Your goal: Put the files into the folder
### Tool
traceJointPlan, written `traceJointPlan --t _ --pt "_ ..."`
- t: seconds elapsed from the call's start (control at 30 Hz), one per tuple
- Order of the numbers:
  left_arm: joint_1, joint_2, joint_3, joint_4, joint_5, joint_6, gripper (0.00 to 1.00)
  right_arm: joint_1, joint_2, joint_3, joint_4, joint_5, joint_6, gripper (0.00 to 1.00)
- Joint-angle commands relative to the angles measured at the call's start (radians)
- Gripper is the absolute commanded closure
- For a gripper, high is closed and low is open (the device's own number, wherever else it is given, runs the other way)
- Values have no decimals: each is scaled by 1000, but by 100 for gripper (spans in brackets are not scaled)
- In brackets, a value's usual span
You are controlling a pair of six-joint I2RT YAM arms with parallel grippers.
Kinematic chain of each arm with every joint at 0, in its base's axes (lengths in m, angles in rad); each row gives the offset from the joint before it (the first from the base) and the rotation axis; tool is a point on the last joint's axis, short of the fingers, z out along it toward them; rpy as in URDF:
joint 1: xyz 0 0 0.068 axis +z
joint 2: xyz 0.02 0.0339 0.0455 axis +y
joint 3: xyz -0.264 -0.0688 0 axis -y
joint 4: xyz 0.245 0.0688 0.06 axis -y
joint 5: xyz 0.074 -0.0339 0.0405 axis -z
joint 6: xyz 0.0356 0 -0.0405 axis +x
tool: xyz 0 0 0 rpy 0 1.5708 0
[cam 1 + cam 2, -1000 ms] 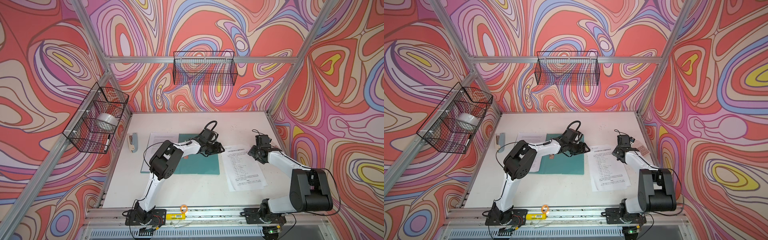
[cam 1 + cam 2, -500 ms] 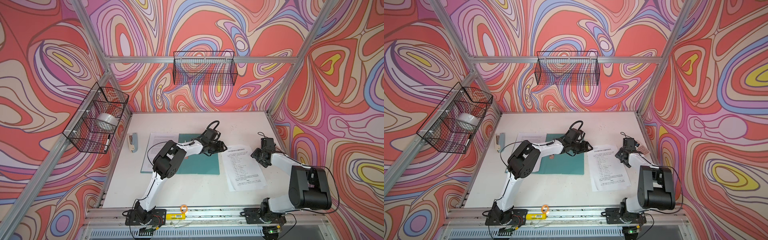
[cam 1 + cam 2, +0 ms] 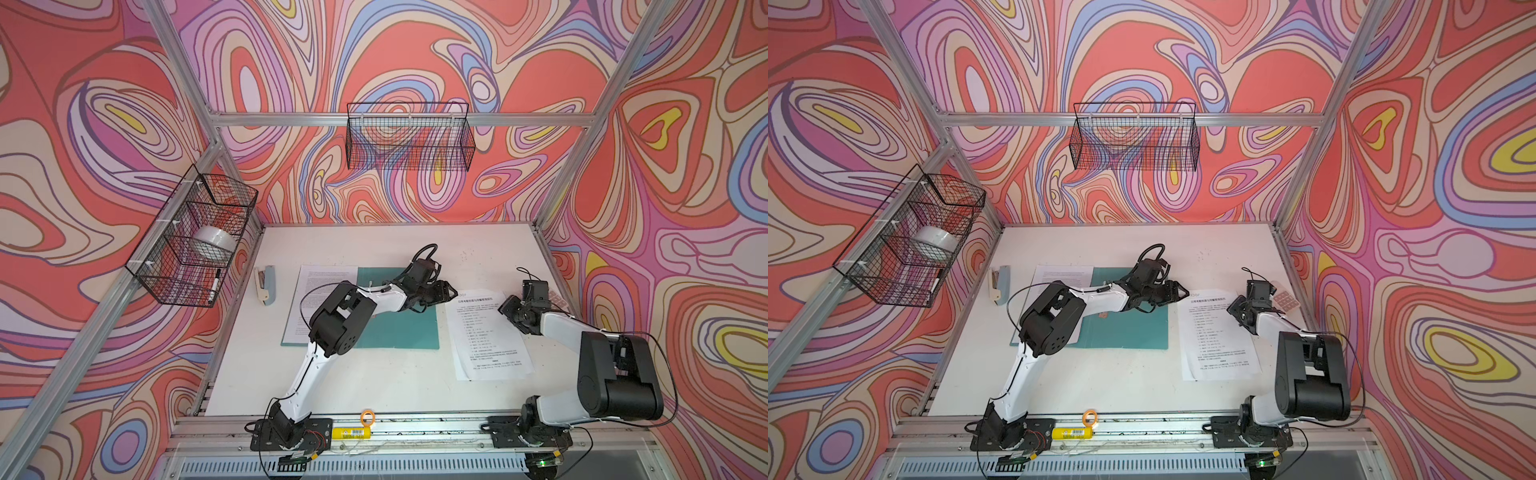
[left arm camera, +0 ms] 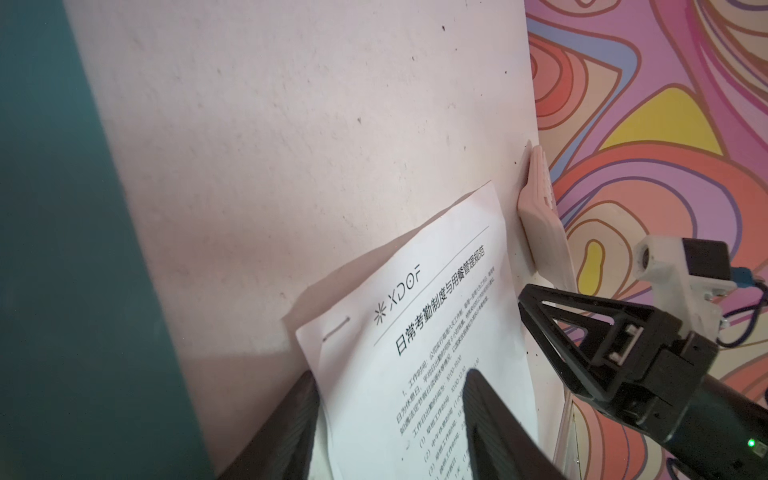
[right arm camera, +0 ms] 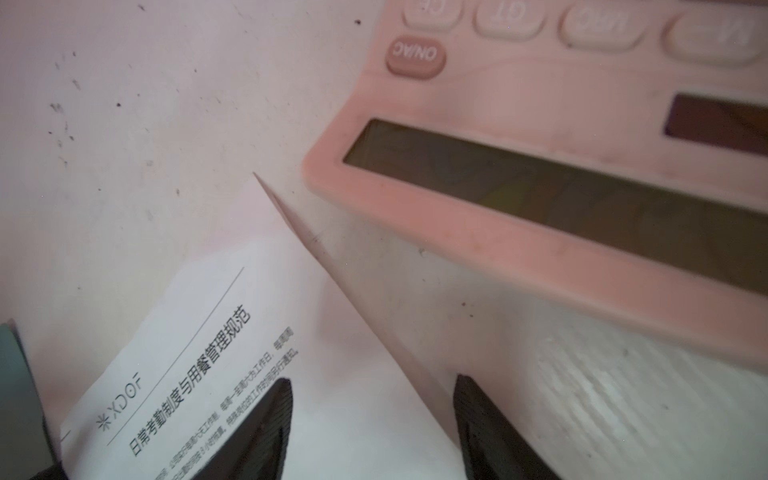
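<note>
The file's raised stapled corner (image 3: 458, 294) is right at the open fingers of my left gripper, so the gripper should stay low, move gently toward the teal folder (image 3: 399, 328) and pinch the paper.
The teal folder (image 3: 399, 328) (image 3: 1125, 328) lies flat mid-table. One white printed sheet (image 3: 324, 291) rests on its left side. Another of the files (image 3: 490, 332) (image 3: 1219, 332) lies on the table to the folder's right. My left gripper (image 3: 451, 291) (image 4: 390, 374) is open, with its fingers astride that sheet's far left corner (image 4: 415, 332). Open too is my right gripper (image 3: 505, 309) (image 5: 372, 378), whose fingers straddle the sheet's slightly raised far right edge (image 5: 232, 353). Neither gripper is pinching the paper.
A pinkish calculator (image 3: 555, 297) (image 5: 540, 166) lies just right of the loose sheet, close to my right gripper. A grey-blue stapler (image 3: 266, 284) sits left of the folder. Wire baskets hang on the left wall (image 3: 195, 237) and the back wall (image 3: 409, 137).
My left gripper has slid right off the folder to the loose sheet's far left corner and closed slightly. My right gripper has shifted a little at the sheet's far right corner.
</note>
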Motion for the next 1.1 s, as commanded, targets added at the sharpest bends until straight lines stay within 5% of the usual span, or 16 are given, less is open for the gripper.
traceJointPlan --t 0.0,0.57,0.83,1.07 --pt "-6 42 -32 -3 -2 -24 45 -3 16 -50 -39 -110 29 35" --pt "-6 33 -58 18 0 2 57 -3 -22 -98 14 -332 89 39" --pt "-5 -8 -38 -9 -19 26 99 -3 -106 -71 -74 -315 65 38" --pt "-12 -111 -24 20 27 24 100 -39 -189 26 -191 -230 -12 31"
